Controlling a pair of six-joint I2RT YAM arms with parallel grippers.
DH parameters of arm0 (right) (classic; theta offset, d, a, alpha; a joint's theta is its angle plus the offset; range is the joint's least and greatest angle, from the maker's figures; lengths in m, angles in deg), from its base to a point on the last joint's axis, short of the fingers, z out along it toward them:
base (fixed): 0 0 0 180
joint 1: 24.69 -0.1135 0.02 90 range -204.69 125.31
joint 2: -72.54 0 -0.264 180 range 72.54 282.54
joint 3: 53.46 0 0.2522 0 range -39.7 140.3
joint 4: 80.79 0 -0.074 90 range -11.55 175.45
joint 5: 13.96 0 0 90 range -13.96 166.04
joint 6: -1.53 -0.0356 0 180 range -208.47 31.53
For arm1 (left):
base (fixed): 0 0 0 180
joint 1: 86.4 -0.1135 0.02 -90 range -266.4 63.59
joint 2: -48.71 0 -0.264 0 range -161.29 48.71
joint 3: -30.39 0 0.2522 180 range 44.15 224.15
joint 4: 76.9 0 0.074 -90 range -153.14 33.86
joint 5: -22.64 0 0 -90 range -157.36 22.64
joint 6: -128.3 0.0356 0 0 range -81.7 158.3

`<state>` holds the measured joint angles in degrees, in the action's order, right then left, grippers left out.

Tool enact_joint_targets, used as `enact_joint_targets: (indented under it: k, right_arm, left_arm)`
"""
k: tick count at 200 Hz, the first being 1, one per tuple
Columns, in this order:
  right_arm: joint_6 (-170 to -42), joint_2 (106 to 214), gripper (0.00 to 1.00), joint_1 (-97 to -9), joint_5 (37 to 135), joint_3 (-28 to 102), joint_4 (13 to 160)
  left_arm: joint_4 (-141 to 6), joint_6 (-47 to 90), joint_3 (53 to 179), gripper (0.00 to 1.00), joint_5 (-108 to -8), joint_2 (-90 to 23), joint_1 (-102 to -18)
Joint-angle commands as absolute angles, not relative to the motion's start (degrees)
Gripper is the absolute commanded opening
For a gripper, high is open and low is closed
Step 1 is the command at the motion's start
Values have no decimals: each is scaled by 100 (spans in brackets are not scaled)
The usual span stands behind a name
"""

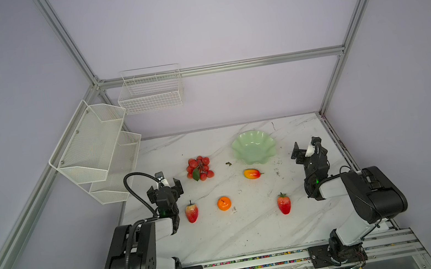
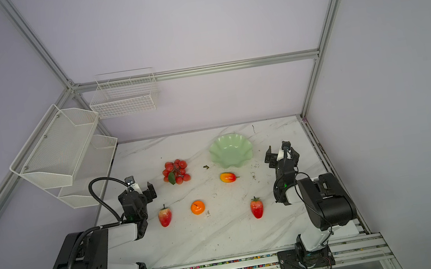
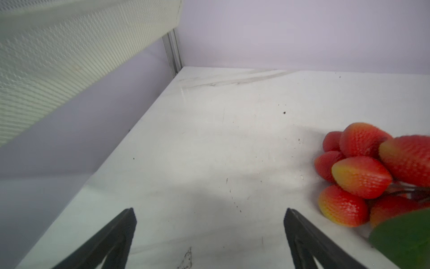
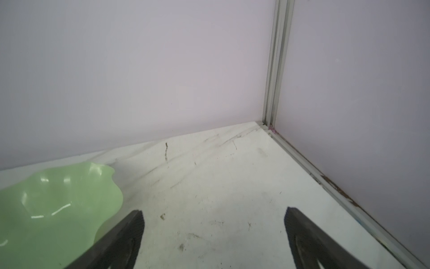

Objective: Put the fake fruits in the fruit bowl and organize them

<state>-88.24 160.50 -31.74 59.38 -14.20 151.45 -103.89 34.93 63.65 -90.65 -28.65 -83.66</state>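
Note:
Next, my left gripper turns toward the cluster and reaches outward until its open fingers straddle the brown stems. The berries fan out around those stems.
The pale green fruit bowl [image 1: 253,146] [image 2: 231,150] stands empty at the back right of the marble table. A cluster of red berries [image 1: 199,168] [image 3: 363,174] lies at the back left, a mango [image 1: 252,173] just in front of the bowl. Nearer the front lie a strawberry [image 1: 192,212], an orange [image 1: 224,203] and a red apple [image 1: 284,203]. My left gripper [image 1: 164,188] [image 3: 210,216] is open and empty, left of the berries. My right gripper [image 1: 306,148] [image 4: 214,219] is open and empty, just right of the bowl [image 4: 58,205].
White mesh shelves [image 1: 94,147] hang on the left wall over the table's edge, and a wire basket [image 1: 150,93] hangs on the back wall. A small dark scrap [image 1: 228,163] lies left of the bowl. Walls and metal rails close three sides.

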Motion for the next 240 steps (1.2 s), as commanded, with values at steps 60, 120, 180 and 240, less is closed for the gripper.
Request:
enact_joint_targets:
  k: [60, 120, 180, 240]
  right_arm:
    - [-9403, 15164, 97, -5673, 8095, 43, 11892]
    - [-10209, 15672, 97, -7085, 8506, -290, 12900]
    - [-10114, 15895, 97, -7172, 8567, -208, 12883]
    - [-9970, 15785, 97, -7169, 8503, -361, 12852]
  left_arm:
    - [-7380, 3783, 8192, 85, -6184, -1652, -7741]
    - [-8289, 4285, 8487, 63, -5484, -2433, -7621]
    - [-8501, 4700, 8943, 60, -5602, -3176, -7419]
    - [-8332, 4797, 9614, 52, -6071, -4208, -7360]
